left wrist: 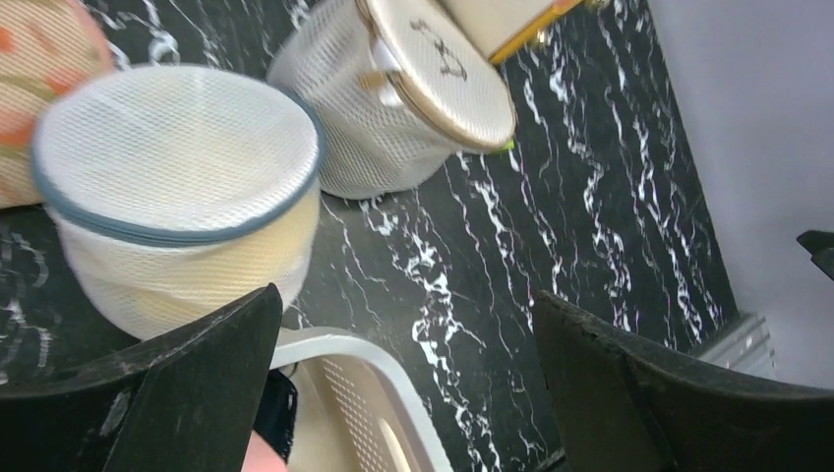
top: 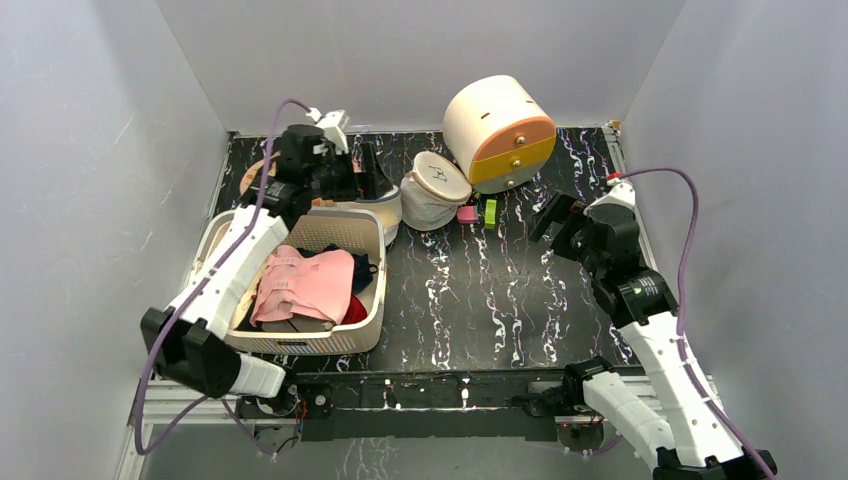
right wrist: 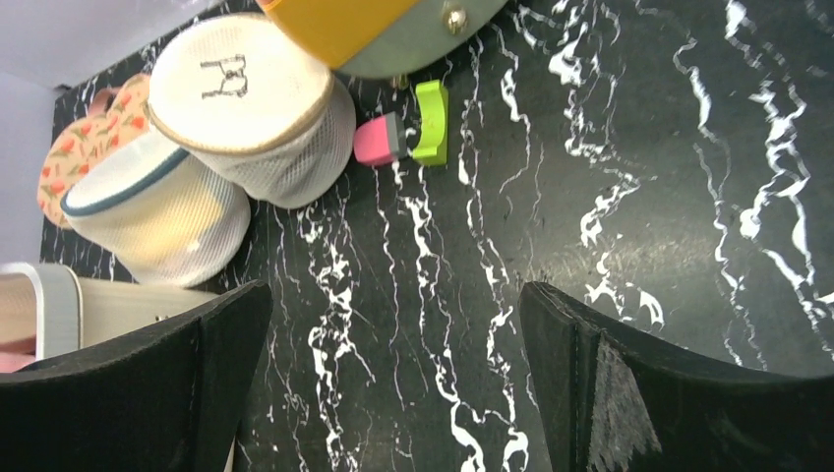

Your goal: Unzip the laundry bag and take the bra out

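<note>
The robot's left gripper should next move past the tub and down onto the uncovered rim edge of the bag (top: 434, 190).
The laundry bag (top: 434, 190) is a squat cream mesh cylinder with a small black bra drawing on its flat top, tilted a little, at the back middle of the table. It also shows in the left wrist view (left wrist: 413, 98) and the right wrist view (right wrist: 256, 108). It looks closed and the bra is hidden. My left gripper (top: 372, 172) is open and empty, just left of the bag and above the basket's far corner (left wrist: 408, 374). My right gripper (top: 553, 222) is open and empty over bare table to the bag's right (right wrist: 393, 364).
A white round tub with a dark rim (left wrist: 177, 187) stands right beside the bag on its left. A floral orange pouch (right wrist: 84, 147) lies left of the tub, behind the basket. A white basket (top: 366, 330) of clothes is at left. A cream and orange drum (top: 500, 133) and pink (top: 467, 214) and green (top: 490, 211) blocks sit by the bag.
</note>
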### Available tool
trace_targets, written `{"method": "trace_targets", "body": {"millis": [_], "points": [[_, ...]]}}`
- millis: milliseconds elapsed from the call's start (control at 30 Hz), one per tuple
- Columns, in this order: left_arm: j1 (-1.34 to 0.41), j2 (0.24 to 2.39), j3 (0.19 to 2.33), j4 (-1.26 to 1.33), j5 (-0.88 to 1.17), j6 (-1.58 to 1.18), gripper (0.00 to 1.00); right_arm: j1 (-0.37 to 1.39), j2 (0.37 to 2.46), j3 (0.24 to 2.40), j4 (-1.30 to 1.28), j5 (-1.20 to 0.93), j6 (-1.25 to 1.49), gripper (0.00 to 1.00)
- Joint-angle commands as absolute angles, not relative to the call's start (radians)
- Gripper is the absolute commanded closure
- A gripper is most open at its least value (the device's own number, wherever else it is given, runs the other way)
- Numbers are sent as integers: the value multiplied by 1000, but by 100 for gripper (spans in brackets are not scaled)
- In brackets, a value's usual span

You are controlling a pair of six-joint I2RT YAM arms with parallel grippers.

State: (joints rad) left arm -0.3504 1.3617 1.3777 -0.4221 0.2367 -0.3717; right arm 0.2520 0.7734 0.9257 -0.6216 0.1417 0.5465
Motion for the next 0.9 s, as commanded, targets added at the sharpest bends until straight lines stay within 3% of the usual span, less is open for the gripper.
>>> {"method": "trace_targets", "body": {"millis": [0,367,767,867], "points": [[-407,1435,1445,-489,278,-378,2,241,731,860,-495,60,587,2],[-536,1796,1761,-580,117,-330,2,236,678,774,-395,18,567,2],[-542,2170,2277,-775,-193,-233,2,236,627,820,-448,42,469,2],[-528,2240,2359,-805,-183,-209,2,236,617,815,-445,25,474,2]]}}
